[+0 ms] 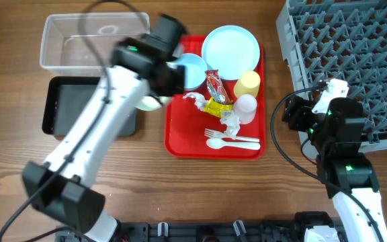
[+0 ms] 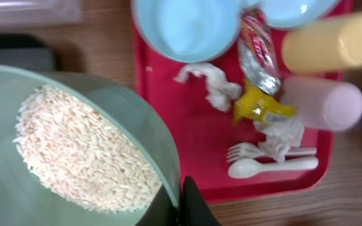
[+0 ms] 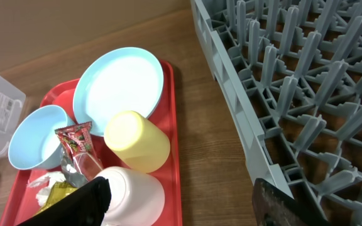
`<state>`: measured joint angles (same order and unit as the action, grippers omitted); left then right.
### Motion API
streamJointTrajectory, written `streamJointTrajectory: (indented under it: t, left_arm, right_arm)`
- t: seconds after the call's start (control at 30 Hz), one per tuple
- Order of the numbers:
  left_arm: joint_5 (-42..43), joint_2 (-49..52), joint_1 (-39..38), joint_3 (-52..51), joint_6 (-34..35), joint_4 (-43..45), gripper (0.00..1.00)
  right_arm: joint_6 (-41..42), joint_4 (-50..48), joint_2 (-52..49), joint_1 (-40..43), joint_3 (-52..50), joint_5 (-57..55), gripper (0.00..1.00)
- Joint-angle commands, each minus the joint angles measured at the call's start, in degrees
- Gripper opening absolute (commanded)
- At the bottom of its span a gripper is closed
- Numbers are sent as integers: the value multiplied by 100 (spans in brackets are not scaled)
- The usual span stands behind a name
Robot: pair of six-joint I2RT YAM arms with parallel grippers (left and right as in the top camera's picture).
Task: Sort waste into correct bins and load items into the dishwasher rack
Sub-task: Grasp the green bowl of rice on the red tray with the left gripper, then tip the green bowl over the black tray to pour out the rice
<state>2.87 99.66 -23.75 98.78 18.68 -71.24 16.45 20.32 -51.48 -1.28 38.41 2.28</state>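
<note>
My left gripper holds the bowl. It will next lower the bowl to the red tray's bare near part after tipping the rice into the black tray (image 1: 79, 107), and let go of it there.
My left gripper (image 1: 158, 86) (image 2: 181, 202) is shut on the rim of a pale green bowl (image 1: 150, 103) (image 2: 5, 188) that holds a heap of white rice grains (image 2: 80, 150). It holds the bowl between the black tray (image 1: 79, 107) and the red tray (image 1: 180, 134). On the red tray are the second bowl (image 1: 192, 70), the plate (image 1: 230, 50), a yellow cup (image 1: 247, 84), a white cup (image 1: 246, 107), red and yellow wrappers (image 1: 215, 91), tissue (image 2: 212, 85), and a fork and spoon (image 1: 230, 139). My right gripper (image 1: 293, 111) (image 3: 181, 202) is open and empty between the red tray and the grey rack (image 1: 348, 60).
The clear tub (image 1: 93, 40) stands at the back left, behind the black tray. The grey rack (image 3: 294, 75) fills the right side, with its near corner close to my right gripper. Bare wood lies along the front of the table.
</note>
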Motion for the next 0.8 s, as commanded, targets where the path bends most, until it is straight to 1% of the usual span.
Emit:
streamJointTrajectory:
  t: [0.0, 0.1, 0.13, 0.2, 0.23, 0.27, 0.33, 0.43, 0.5, 0.53, 0.57, 0.6, 0.7, 0.77]
  left_arm:
    - [743, -151, 1095, 39, 70, -184, 4]
    - [1622, -151, 2087, -330, -498, -140, 4]
    - [1875, -151, 2308, -448, -675, -90, 4]
    - [2669, -151, 2852, -748, -1268, 79, 4]
    - [2997, -151, 3038, -859, -1515, 136, 4]
    - [3515, -140, 3307, -1019, -1943, 184, 4]
    - [4103, -129, 3716, -1316, -2605, 227, 4]
    - [4603, -105, 4227, -1668, -3132, 286, 4]
    - [5209, -52, 4610, -1873, -3512, 348, 4]
    - [5685, 9, 4872, -1974, -3792, 376, 4]
    - [6026, 81, 5084, -2048, -3958, 396, 4]
    - [6181, 157, 5254, -2109, -3976, 470, 4]
    - [6282, 446, 5576, -2133, -3974, 581, 4]
    - [6601, 671, 5709, -2133, -3976, 612, 4]
  right_arm:
    - [2, 52, -7, 24, 149, -98, 75]
    - [0, 205, -7, 24, 149, -127, 75]
    - [0, 249, -7, 24, 149, -142, 75]
    - [0, 291, -7, 24, 149, -142, 75]
    - [2, 293, -7, 24, 149, -142, 75]
    - [7, 297, -7, 24, 149, -140, 75]
    - [2, 389, -7, 24, 149, -140, 75]
    - [0, 575, -7, 24, 149, -140, 75]
    - [2, 673, -7, 24, 149, -140, 75]
    - [4, 678, -7, 24, 149, -140, 75]
    - [4, 675, -7, 24, 149, -140, 75]
    - [4, 678, -4, 24, 149, -140, 75]
    - [7, 697, -7, 24, 149, -138, 75]
    - [7, 697, -7, 24, 149, -140, 75]
